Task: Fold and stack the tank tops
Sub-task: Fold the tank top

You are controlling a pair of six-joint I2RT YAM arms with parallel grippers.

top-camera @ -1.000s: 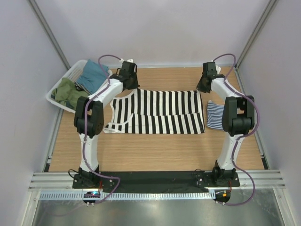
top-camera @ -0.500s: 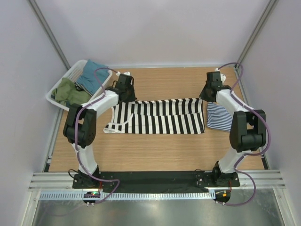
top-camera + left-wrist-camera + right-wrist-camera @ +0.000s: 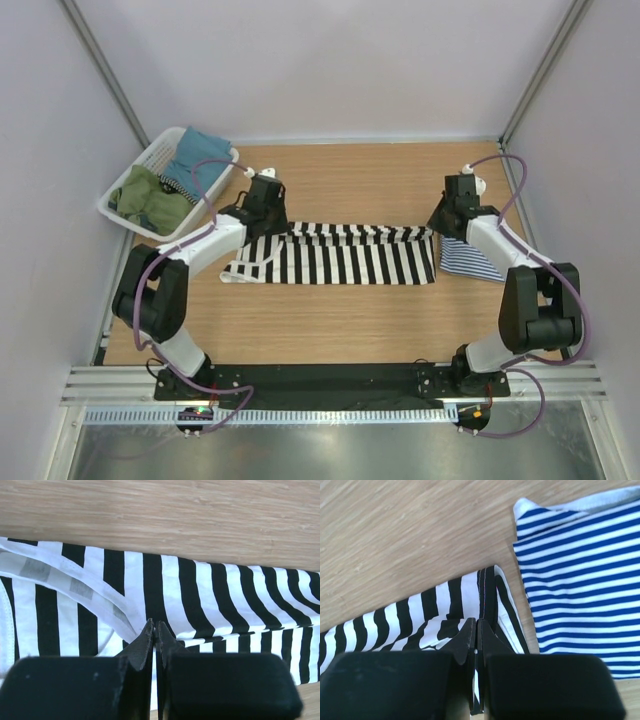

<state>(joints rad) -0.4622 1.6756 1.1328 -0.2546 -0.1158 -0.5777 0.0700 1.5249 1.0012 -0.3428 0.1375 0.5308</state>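
Note:
My right gripper should next draw back over the lower layer toward its near hem corner and release the held edge, as that layer is still largely uncovered.
The broad black-and-white striped tank top lies spread across the middle of the table, its far edge lifted and drawn over the lower layer. My left gripper is shut on that edge near the strap end, and the left wrist view shows the pinched cloth at the gripper tips. My right gripper is shut on the same edge at the hem corner, seen at the tips. The thin navy-and-white striped tank top lies folded just right of it.
A white slatted basket stands at the far left corner with a teal garment and a green one in it. Bare wood table shows beyond the cloth. Grey walls close in on both sides.
Both grippers have moved toward the near edge, carrying the far edge of the black-and-white tank top over itself. The visible cloth has become a narrower band.

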